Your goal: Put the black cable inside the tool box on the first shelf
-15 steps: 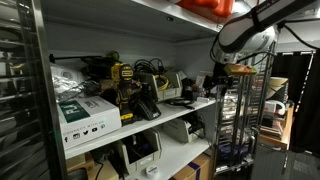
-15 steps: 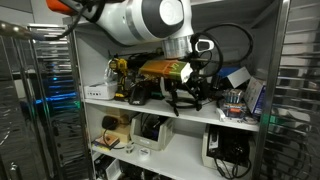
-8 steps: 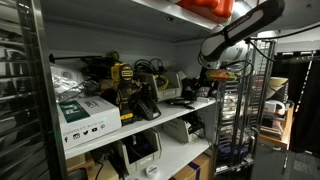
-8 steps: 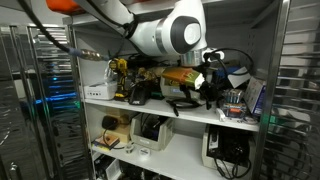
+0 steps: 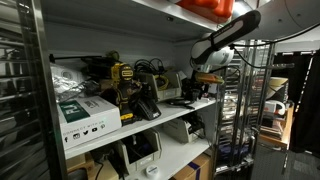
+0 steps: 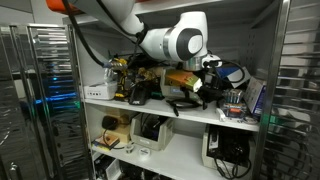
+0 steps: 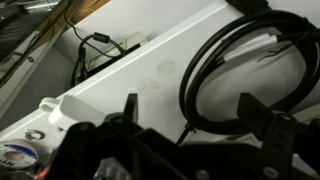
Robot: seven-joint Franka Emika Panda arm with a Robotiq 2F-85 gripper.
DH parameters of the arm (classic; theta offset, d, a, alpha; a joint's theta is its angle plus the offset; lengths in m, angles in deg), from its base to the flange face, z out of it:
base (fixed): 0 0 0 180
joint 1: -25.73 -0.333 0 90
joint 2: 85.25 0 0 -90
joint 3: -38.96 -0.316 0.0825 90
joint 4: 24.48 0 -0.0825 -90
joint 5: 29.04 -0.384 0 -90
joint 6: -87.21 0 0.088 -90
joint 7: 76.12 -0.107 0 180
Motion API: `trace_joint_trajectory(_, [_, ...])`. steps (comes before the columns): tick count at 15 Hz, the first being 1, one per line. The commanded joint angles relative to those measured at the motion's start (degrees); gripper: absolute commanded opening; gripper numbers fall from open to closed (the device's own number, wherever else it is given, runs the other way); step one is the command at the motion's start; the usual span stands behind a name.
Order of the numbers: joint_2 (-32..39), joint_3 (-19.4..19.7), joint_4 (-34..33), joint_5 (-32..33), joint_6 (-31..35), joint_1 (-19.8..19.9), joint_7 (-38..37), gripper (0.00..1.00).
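Note:
The coiled black cable's bend (image 7: 190, 110) is already between my wide-open fingers, so I should lower my gripper a little over that bend and close them around it.
The black cable (image 7: 215, 70) shows in the wrist view as a coiled loop against a white surface. Its lower bend lies between my fingers, close to the right one. My gripper (image 7: 190, 108) is open, with the fingers wide apart. In both exterior views the gripper (image 5: 206, 80) (image 6: 212, 90) is at the right end of the first shelf (image 5: 170, 120). The cable loops (image 6: 233, 74) sit just beside it. A yellow and black tool stands further along the shelf. I cannot tell whether a finger touches the cable.
The shelf is crowded with a white box (image 5: 85, 112), black tools (image 5: 148, 100) and a small container of parts (image 6: 234, 108). Bins of cables stand on the shelf below (image 6: 150, 130). A metal wire rack (image 5: 240, 110) stands right beside the arm. The shelf above leaves little headroom.
The arm has swung from outside the rack in over the shelf, and the gripper has come down and moved toward the cable loops. The fingers stay apart.

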Motion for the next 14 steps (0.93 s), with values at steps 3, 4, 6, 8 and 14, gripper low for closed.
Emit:
trace_joint_trajectory(3, [1.91, -0.02, -4.39, -1.27, -8.48, -0.43, -1.28, 0.94])
trace_joint_trajectory(4, [1.95, -0.04, -4.49, -1.55, -9.01, -0.38, -1.47, 0.73])
trace_joint_trajectory(6, [1.86, 0.12, -4.36, -1.41, -8.96, -0.56, -2.64, 0.69])
trace_joint_trajectory(8, [1.84, 0.29, -3.85, -0.72, -7.91, -0.82, -3.51, 0.54])
trace_joint_trajectory(14, [2.00, 0.18, -2.37, -0.22, -4.74, -1.45, -3.90, 0.15])
